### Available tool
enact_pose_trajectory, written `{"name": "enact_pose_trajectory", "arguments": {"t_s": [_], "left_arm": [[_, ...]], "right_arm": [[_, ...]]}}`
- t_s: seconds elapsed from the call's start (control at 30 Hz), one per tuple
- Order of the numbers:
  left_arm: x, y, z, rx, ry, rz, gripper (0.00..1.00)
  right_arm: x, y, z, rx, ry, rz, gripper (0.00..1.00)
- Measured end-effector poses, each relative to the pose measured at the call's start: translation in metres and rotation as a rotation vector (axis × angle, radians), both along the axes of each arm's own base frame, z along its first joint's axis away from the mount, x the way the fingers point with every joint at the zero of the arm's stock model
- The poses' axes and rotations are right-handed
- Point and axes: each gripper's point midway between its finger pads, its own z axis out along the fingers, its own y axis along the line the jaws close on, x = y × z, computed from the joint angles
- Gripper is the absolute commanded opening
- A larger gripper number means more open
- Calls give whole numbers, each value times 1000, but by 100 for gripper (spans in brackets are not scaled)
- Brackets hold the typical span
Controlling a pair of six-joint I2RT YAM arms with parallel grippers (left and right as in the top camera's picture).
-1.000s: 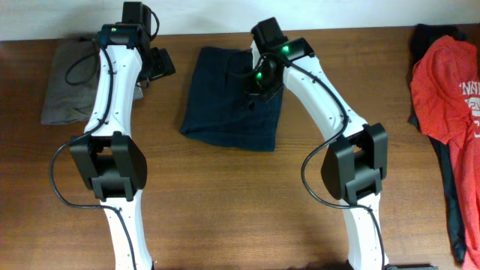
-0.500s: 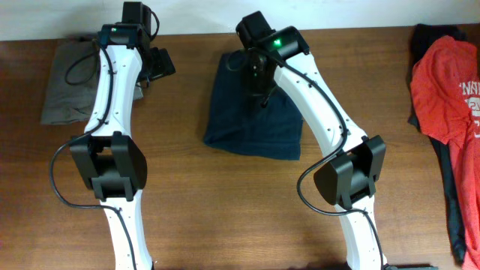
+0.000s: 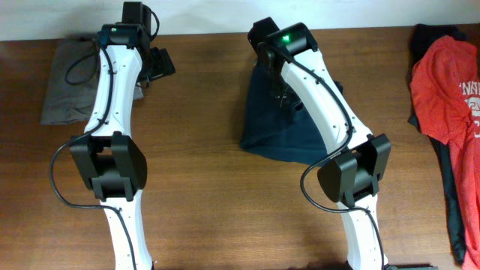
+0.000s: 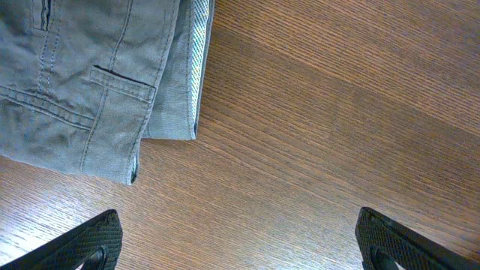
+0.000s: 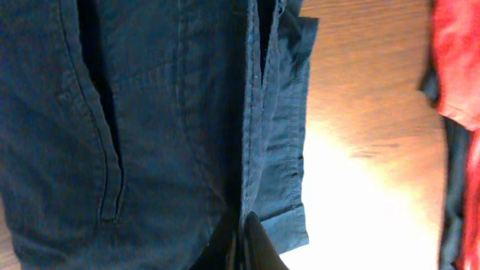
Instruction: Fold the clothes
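Note:
The cloth lies bunched, so my right gripper rises next and carries the fold toward the red T-shirt. It then comes down to release the fold over the garment's lower layer.
The dark navy garment lies loosely folded in a rough four-sided shape on the table, right of centre. My right gripper is shut on its middle; the right wrist view shows the fingertips pinching a seam of the navy cloth. The folded grey-khaki garment lies at the far left and shows in the left wrist view. My left gripper is open and empty over bare wood beside it. The red lettered T-shirt lies at the right edge.
The red T-shirt lies on a dark garment that runs down the right edge. The wooden table ends at a pale wall along the back. Both white arms reach over the table from the front.
My right gripper has dragged the navy garment to the right across the table, and the cloth has stayed roughly four-sided. The left arm has not moved.

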Motion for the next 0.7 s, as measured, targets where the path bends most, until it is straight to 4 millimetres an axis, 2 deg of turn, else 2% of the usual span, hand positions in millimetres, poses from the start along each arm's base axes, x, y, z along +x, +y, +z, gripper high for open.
{"name": "enact_pose_trajectory", "arguments": {"t_s": [0.23, 0.37, 0.43, 0.47, 0.53, 0.63, 0.7], "left_arm": [[0, 0, 0, 0, 0, 0, 99], [0, 0, 0, 0, 0, 0, 99], [0, 0, 0, 0, 0, 0, 99], [0, 0, 0, 0, 0, 0, 99], [0, 0, 0, 0, 0, 0, 99], [0, 0, 0, 0, 0, 0, 99], [0, 0, 0, 0, 1, 0, 99]], "right_arm": [[2, -8, 5, -44, -34, -39, 4], [10, 4, 24, 8, -91, -3, 4], [15, 29, 49, 109, -145, 87, 4], [16, 35, 55, 131, -157, 105, 4], [13, 61, 74, 243, -180, 200, 4], [4, 89, 89, 363, -179, 299, 4], [2, 101, 89, 409, -170, 332, 4]]}}
